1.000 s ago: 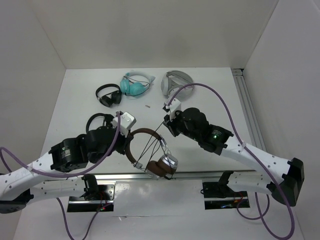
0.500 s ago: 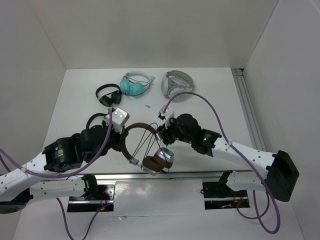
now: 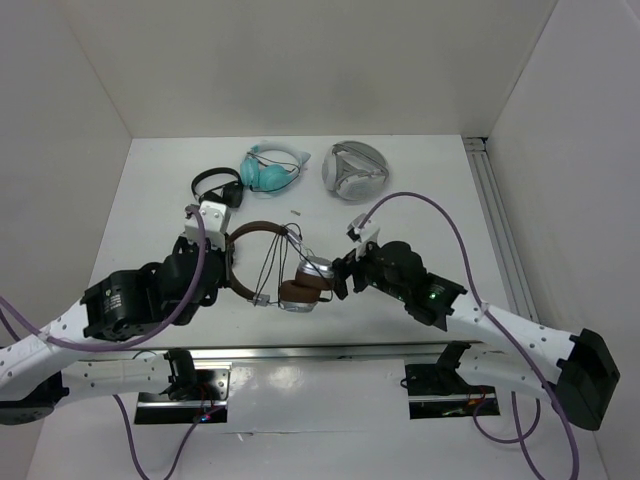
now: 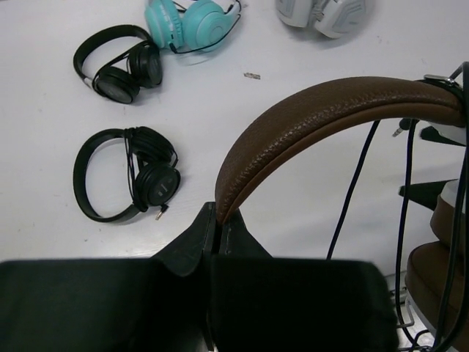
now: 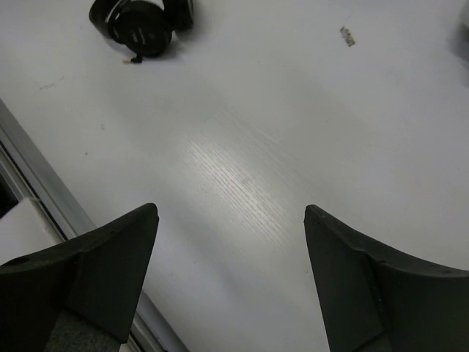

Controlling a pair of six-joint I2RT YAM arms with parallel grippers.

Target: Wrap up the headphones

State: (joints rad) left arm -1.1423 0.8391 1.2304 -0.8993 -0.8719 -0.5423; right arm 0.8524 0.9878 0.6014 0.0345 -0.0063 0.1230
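Note:
My left gripper will shift right in the top view and down to release the headphones [image 3: 262, 228] on the tabletop near the grey-white pair, since parts of the cable already wrap them.
The headphones [image 3: 262, 228], with brown headband and silver earcups [image 3: 316, 270], hang just above the table centre. Their thin black cable [image 3: 272, 265] runs in strands from the headband down to the cups. My left gripper [image 3: 228, 264] is shut on the left side of the headband; in the left wrist view the fingers [image 4: 218, 220] pinch the brown band [image 4: 330, 110], with the cable [image 4: 352, 191] hanging beside it. My right gripper [image 3: 342, 280] sits just right of the earcups. It stands open in the right wrist view [image 5: 229, 211], with only bare table between its fingers.
A black pair [image 3: 217, 190], a teal pair [image 3: 270, 170] and a grey-white pair [image 3: 352, 170] lie at the back. Another black pair [image 4: 128, 183] lies by my left arm. A small bit [image 3: 296, 211] lies behind the headband. A metal rail [image 3: 495, 220] runs along the right edge.
My left gripper has carried the headphones back and to the left, away from the near edge. My right gripper has opened and drawn back to the right of the earcups.

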